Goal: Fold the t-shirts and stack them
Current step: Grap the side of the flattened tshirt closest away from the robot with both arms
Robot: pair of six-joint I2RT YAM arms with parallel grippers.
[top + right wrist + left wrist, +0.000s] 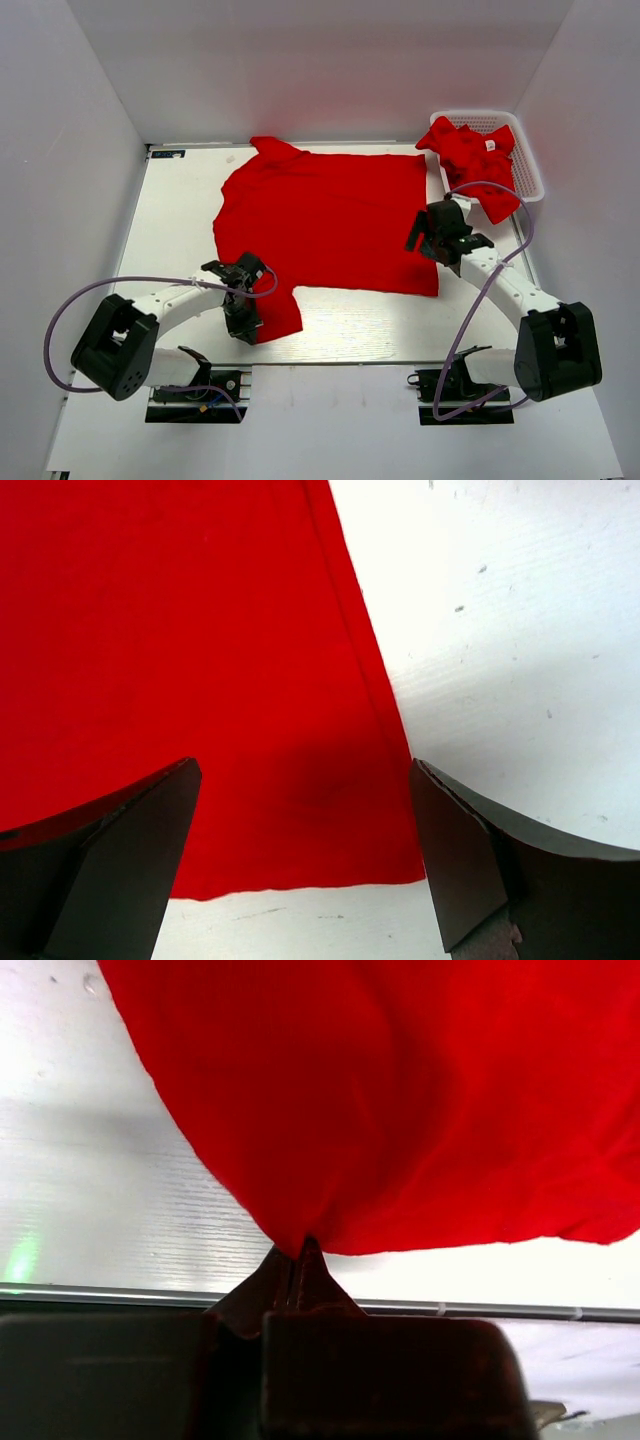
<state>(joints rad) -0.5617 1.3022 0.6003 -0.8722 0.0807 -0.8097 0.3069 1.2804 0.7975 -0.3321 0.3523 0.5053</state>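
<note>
My right gripper draws back and down onto the red t-shirt's near hem corner [434, 291] [413, 872] next, since that corner lies closer to my base than its open fingers.
One red t-shirt [330, 215] lies spread flat across the middle of the table. My left gripper [246, 320] sits at its near-left sleeve. In the left wrist view that gripper [297, 1252] is shut, pinching a point of the red t-shirt's fabric [400, 1090] between its tips. My right gripper [433, 240] hovers over the shirt's right side. In the right wrist view it [305, 775] stands wide open above the t-shirt's near-right corner [180, 660], holding nothing. More crumpled red t-shirts [470, 160] fill the basket.
A white lattice basket [530, 175] stands at the back right corner, with one shirt hanging over its near rim. White walls enclose the table [180, 230] on three sides. Bare white tabletop [520, 630] shows to the right of the shirt's edge.
</note>
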